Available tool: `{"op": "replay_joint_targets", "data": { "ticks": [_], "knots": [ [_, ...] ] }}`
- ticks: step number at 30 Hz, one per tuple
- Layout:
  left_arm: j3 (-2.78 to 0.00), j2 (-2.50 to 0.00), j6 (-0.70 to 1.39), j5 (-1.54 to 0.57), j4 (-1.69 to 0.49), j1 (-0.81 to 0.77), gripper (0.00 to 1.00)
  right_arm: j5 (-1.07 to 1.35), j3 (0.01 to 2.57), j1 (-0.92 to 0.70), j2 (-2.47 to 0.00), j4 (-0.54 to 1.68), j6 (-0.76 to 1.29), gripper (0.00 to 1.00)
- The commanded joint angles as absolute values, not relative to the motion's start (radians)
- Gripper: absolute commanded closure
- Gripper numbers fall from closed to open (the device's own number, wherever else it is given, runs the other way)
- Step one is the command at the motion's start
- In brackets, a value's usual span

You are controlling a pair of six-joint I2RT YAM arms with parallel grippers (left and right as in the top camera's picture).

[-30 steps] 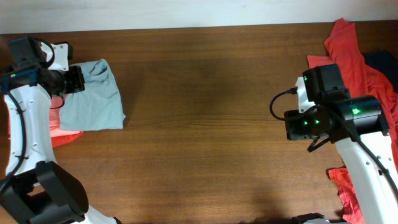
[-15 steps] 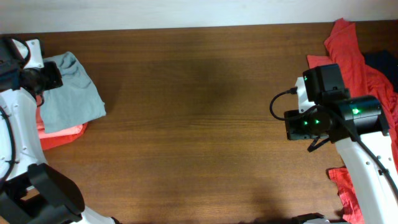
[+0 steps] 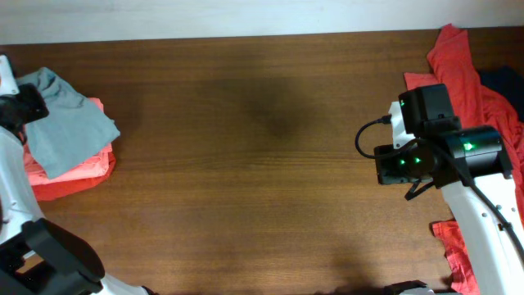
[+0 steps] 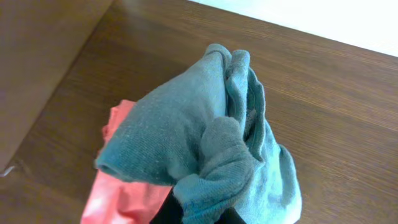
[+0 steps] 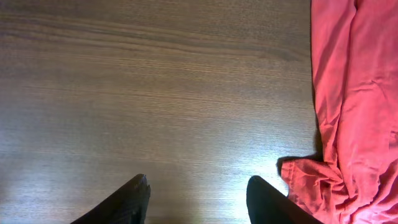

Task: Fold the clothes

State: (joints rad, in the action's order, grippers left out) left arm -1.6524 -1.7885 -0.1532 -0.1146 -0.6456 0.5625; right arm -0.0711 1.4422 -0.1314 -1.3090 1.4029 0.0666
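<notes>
I need to move my left gripper to the left in the overhead view next, and then let go of the T-shirt's held edge over the salmon-pink garment.
A folded pale grey-blue T-shirt [image 3: 64, 123] lies on a folded salmon-pink garment [image 3: 70, 170] at the table's far left. My left gripper [image 3: 18, 106] is shut on the T-shirt's edge; in the left wrist view the grey-blue T-shirt [image 4: 205, 143] bunches over the fingers [image 4: 198, 214], with the salmon-pink garment [image 4: 127, 190] beneath. My right gripper [image 5: 198, 190] is open and empty above bare wood, beside a red garment [image 5: 348, 99]. The red garments [image 3: 475, 78] are heaped at the right edge.
A dark navy garment [image 3: 503, 82] lies among the red heap at far right. More red cloth [image 3: 458, 246] hangs at the lower right under my right arm [image 3: 434, 147]. The wooden table [image 3: 262, 164] ends at a pale wall at the back.
My left gripper has dragged the grey-blue T-shirt leftward, onto the salmon-pink garment at the table's edge. The right arm has not moved.
</notes>
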Motion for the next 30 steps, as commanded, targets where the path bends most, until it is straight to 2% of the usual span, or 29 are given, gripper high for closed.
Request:
{"op": "replay_joint_targets", "data": {
  "ticks": [1, 8, 10, 11, 12, 13, 14, 21, 30],
  "knots": [
    [-1.685, -1.817, -0.143, -0.105, -0.636, 0.599, 0.98, -0.079, 1.459, -0.123, -1.299, 1.403, 0.06, 0.44],
    [-1.685, -1.863, -0.143, -0.107, -0.611, 0.634, 0.97, -0.056, 1.459, -0.123, -1.299, 1.402, 0.06, 0.44],
    [-1.685, -1.867, -0.143, -0.107, -0.601, 0.647, 0.91, -0.057, 1.459, -0.123, -1.299, 1.402, 0.06, 0.45],
    [-1.685, -1.868, -0.143, -0.107, -0.597, 0.656, 0.78, -0.057, 1.459, -0.123, -1.299, 1.402, 0.06, 0.44],
    [-1.685, -1.868, -0.143, -0.107, -0.595, 0.662, 0.53, -0.057, 1.459, -0.123, -1.299, 1.402, 0.06, 0.44],
    [-1.685, -1.868, -0.143, -0.107, -0.595, 0.667, 0.17, -0.057, 1.459, -0.123, -1.299, 1.402, 0.06, 0.44],
    [-1.685, -1.868, -0.143, -0.107, -0.595, 0.677, 0.01, -0.057, 1.459, -0.123, -1.299, 1.402, 0.06, 0.44],
    [-1.685, -1.868, -0.029, -0.138, -0.626, 0.739, 0.01, -0.057, 1.459, -0.123, -1.299, 1.403, 0.06, 0.44],
    [-1.685, -1.868, -0.029, -0.487, -0.71, 0.715, 0.01, -0.057, 1.459, -0.123, -1.299, 1.398, 0.059, 0.44]
  ]
}}
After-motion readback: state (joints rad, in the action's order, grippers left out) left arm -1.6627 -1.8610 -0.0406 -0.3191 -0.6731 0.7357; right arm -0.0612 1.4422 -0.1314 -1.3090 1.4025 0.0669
